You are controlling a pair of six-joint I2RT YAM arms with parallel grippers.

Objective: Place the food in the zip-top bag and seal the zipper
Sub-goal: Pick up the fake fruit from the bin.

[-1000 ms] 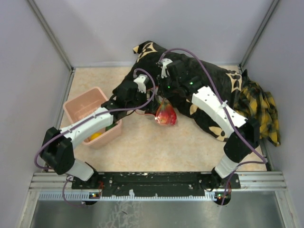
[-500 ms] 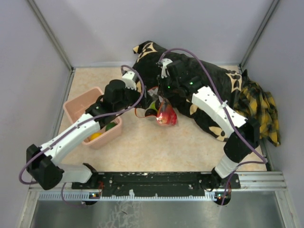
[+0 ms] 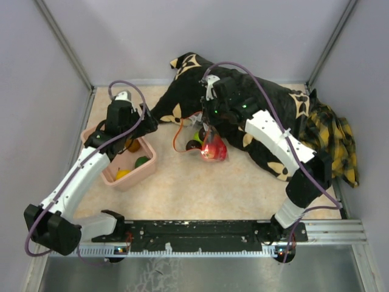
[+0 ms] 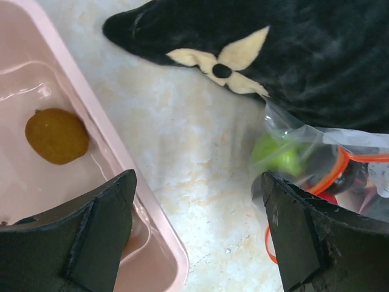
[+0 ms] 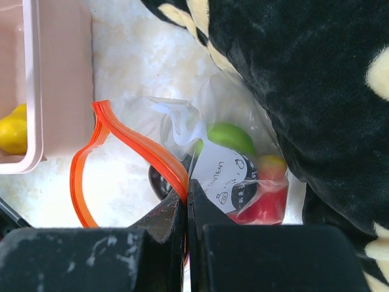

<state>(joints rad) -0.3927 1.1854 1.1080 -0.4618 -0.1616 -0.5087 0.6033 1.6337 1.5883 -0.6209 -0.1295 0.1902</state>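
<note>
Next, my left gripper moves across the tub's rim and down onto the brownish-orange food (image 3: 132, 145) (image 4: 56, 135), as that lies below it, to its left in the top view.
The zip-top bag (image 3: 208, 145) lies at mid-table against a black cloth and holds green (image 5: 231, 137), red (image 5: 267, 204) and dark purple (image 5: 159, 179) food. Its mouth gapes, the red-orange zipper (image 5: 140, 146) curling in a loop toward the left. My right gripper (image 5: 187, 196) is shut on the zipper edge; in the top view it (image 3: 209, 129) sits right over the bag. My left gripper (image 4: 200, 237) is open and empty, above the tub's right rim (image 3: 141, 123), apart from the bag (image 4: 316, 152). A brownish-orange food (image 4: 56, 135) lies in the tub.
The pink tub (image 3: 97, 137) at left holds orange (image 3: 130, 145), green (image 3: 141, 162) and yellow (image 3: 121, 174) food. A black cloth with cream flowers (image 3: 243, 100) covers the back right. A yellow plaid cloth (image 3: 334, 137) lies at the right wall.
My left arm has swung left, away from the bag's mouth to over the pink tub. My right gripper has stayed shut on the bag's zipper edge.
</note>
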